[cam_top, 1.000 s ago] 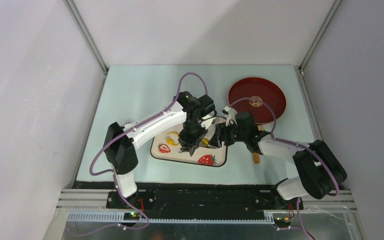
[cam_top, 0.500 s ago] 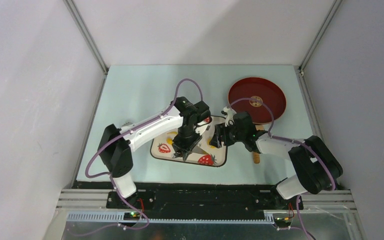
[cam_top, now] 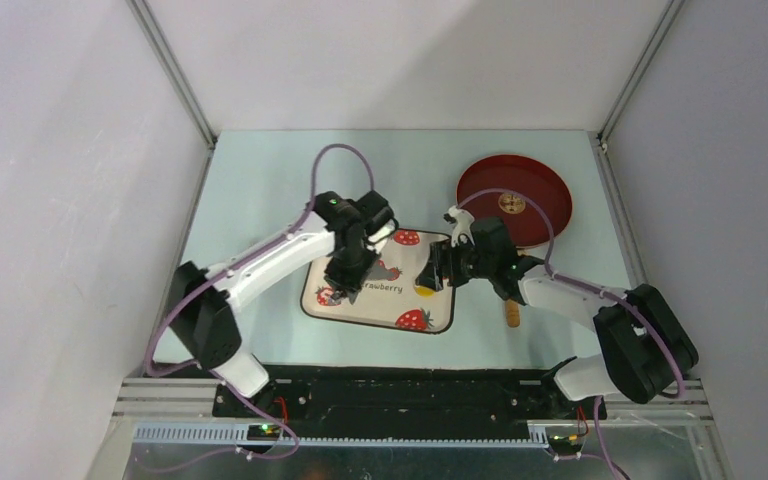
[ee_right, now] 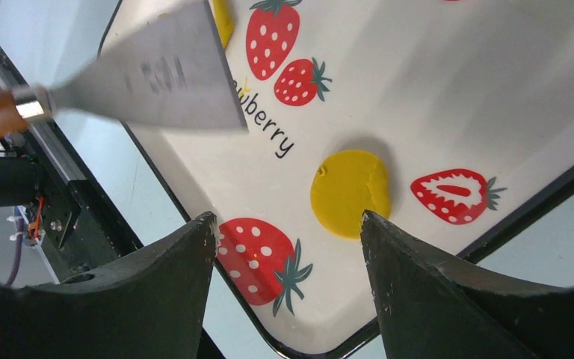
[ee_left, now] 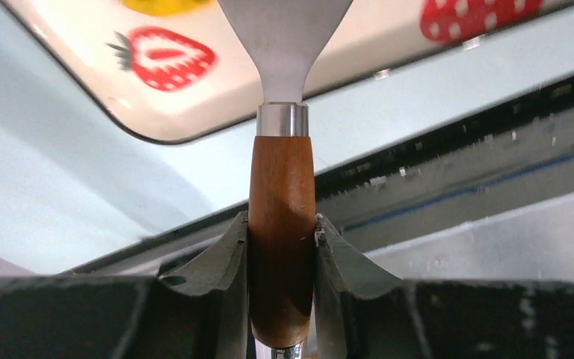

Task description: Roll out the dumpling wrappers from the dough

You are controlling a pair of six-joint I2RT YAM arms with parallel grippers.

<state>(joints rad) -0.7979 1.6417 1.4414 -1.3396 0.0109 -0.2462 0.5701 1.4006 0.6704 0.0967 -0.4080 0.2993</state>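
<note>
I should move my left gripper to the left in the top view next, as the round yellow wrapper [ee_right: 350,193] is apart from other dough [ee_left: 166,6]. Then I should lower the scraper onto the table beside the tray.
A flat round yellow dumpling wrapper [ee_right: 350,193] lies on the strawberry-print tray [ee_right: 418,90], near its right edge [cam_top: 425,290]. My right gripper [ee_right: 287,221] hovers open just above it, holding nothing. A tan-brown emblem is printed in the red plate [cam_top: 480,185]. My left gripper [ee_left: 282,224] is shut on the wooden handle [ee_left: 282,179] of a metal scraper, whose blade [ee_right: 157,78] hangs over the tray's left part. A piece of yellow dough [ee_left: 166,6] shows past the blade on the tray [ee_left: 217,105].
The red plate stands at the back right, under the arch of the right arm's cable. A wooden stick end [cam_top: 511,318] pokes out under the right forearm, right of the tray [cam_top: 360,310]. The black base rail runs along the near edge.
The left arm has swung left with the scraper, uncovering the tray's middle and its printed word. The right gripper stayed over the tray's right side.
</note>
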